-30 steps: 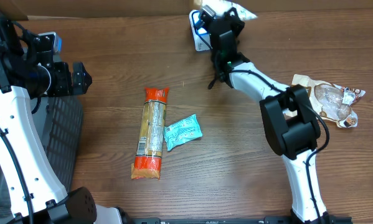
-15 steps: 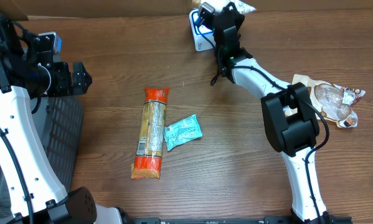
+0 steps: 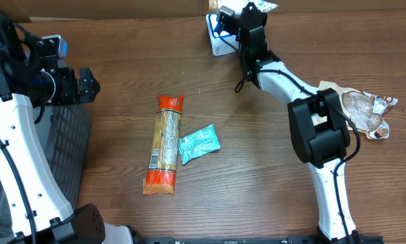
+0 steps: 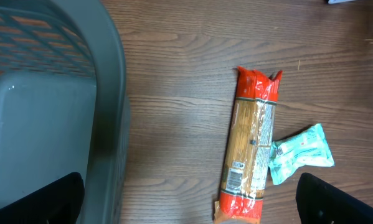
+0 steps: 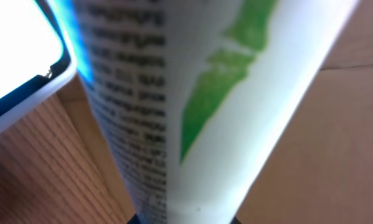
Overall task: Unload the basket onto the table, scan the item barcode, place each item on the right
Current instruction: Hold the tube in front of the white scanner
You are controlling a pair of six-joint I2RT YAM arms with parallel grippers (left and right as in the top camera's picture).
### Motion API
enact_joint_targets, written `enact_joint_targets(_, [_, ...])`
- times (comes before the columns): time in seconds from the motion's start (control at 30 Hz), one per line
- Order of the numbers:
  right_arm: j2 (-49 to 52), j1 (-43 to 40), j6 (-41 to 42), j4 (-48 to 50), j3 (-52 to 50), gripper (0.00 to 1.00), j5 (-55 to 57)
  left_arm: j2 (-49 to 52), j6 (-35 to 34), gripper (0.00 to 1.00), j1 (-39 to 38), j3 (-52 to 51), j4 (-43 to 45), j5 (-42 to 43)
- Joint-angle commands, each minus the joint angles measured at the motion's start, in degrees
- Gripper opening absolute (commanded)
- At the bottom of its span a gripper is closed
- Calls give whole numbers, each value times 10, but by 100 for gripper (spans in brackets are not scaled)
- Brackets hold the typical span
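The robot's right gripper should move back toward the clear wrapped packet (image 3: 362, 111) and let go of the white tube on top of it, since the tube already catches the scanner's blue glow.
My right gripper (image 3: 249, 15) is at the table's back edge, shut on a white tube with green marks and small print (image 5: 198, 93). The tube's tip (image 3: 265, 7) pokes out beyond the gripper in the overhead view. Right beside it lies a white scanner (image 3: 216, 41) with a blue glow, which fills the upper left corner (image 5: 15, 56) of the right wrist view. No barcode shows on the tube from here. My left gripper (image 3: 87, 84) hangs open by the basket with nothing between its fingers (image 4: 187, 202).
A grey basket (image 3: 67, 146) stands at the left edge (image 4: 55, 93). Mid-table lie a long orange-ended pasta packet (image 3: 165, 144) (image 4: 251, 149) and a teal sachet (image 3: 199, 142) (image 4: 301, 152). A clear wrapped packet (image 3: 362, 112) lies at the right. A cardboard wall (image 3: 121, 8) runs along the back.
The right gripper has carried the tube a little toward the back and right, beside the scanner. The left arm has not moved.
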Motion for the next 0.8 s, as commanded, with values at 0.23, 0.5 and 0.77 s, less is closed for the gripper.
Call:
enact_joint_targets(0.23, [39,-5,-1,14,26,4,1,3,13,100,-1,-2,1,9])
enact_joint_targets(0.5, [40,-3,4,45,26,4,2,3,13,100,-1,-2,1,9])
enact_joint_targets(0.77, [24,11,120,32,26,3,41,3,13,99,-1,-2,1,9])
